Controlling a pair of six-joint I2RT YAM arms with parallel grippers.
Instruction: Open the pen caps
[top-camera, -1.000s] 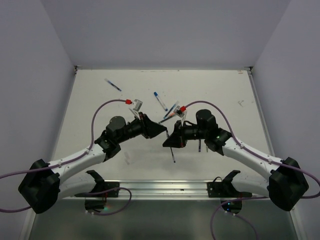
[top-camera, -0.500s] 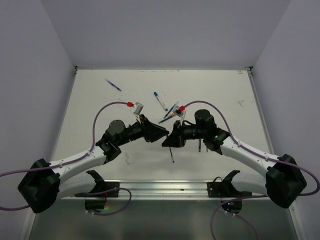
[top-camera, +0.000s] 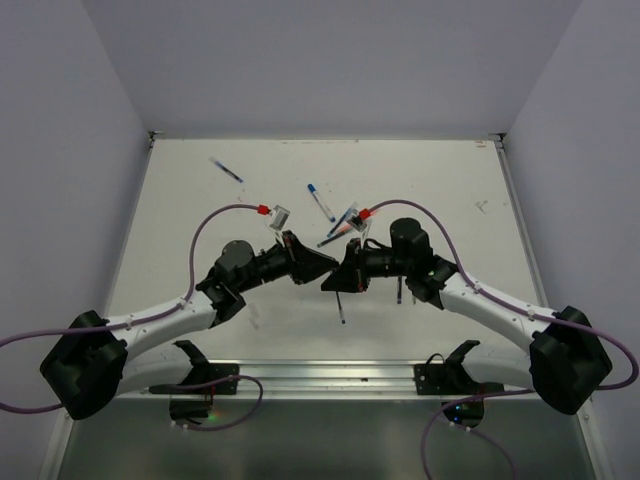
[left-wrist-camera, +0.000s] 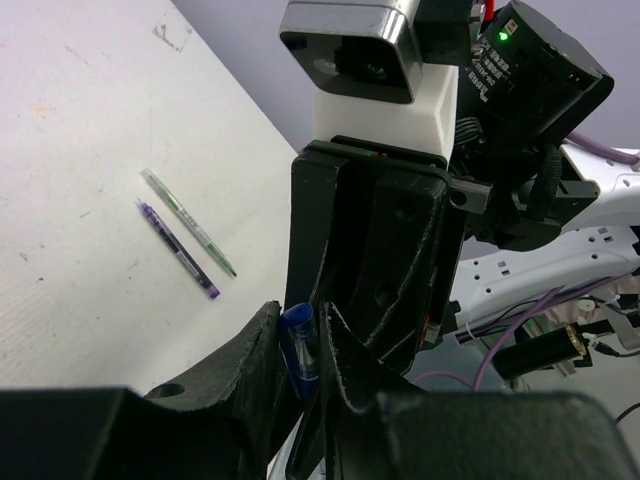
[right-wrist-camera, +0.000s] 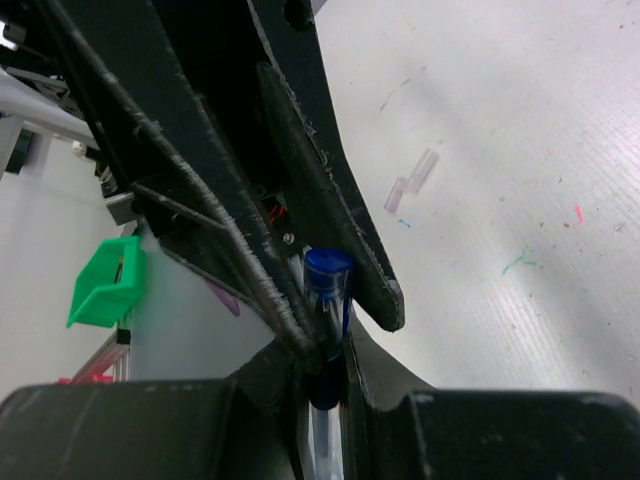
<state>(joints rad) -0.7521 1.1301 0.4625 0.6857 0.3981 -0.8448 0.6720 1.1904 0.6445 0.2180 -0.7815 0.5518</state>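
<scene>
The purple pen's neighboring bare tabletop (top-camera: 388, 293) lies below my right gripper, to its right in the top view. My right gripper moves there next, turning down, and releases.
My two grippers meet tip to tip above the middle of the table. My right gripper (top-camera: 333, 279) (right-wrist-camera: 325, 365) is shut on a clear stick pen (right-wrist-camera: 326, 440); the pen's lower end (top-camera: 342, 318) sticks out below it. The pen's blue cap (left-wrist-camera: 300, 345) (right-wrist-camera: 327, 280) sits between the fingers of my left gripper (top-camera: 320, 271) (left-wrist-camera: 302, 322), which is shut on it. The cap is still on the pen's end. More capped pens lie behind: one with a blue cap (top-camera: 320, 202) and a small cluster (top-camera: 340, 222) with an orange-red bit.
A blue pen (top-camera: 226, 170) lies at the far left. A green pen (left-wrist-camera: 188, 222) and a purple pen (left-wrist-camera: 178, 250) lie side by side on the white table. Two small clear pieces (right-wrist-camera: 410, 180) lie on the table. A pen (top-camera: 400, 291) lies by the right arm.
My left gripper has moved right and closed the gap to the right gripper, and is now on the pen's cap. The right gripper with the pen shifted slightly left.
</scene>
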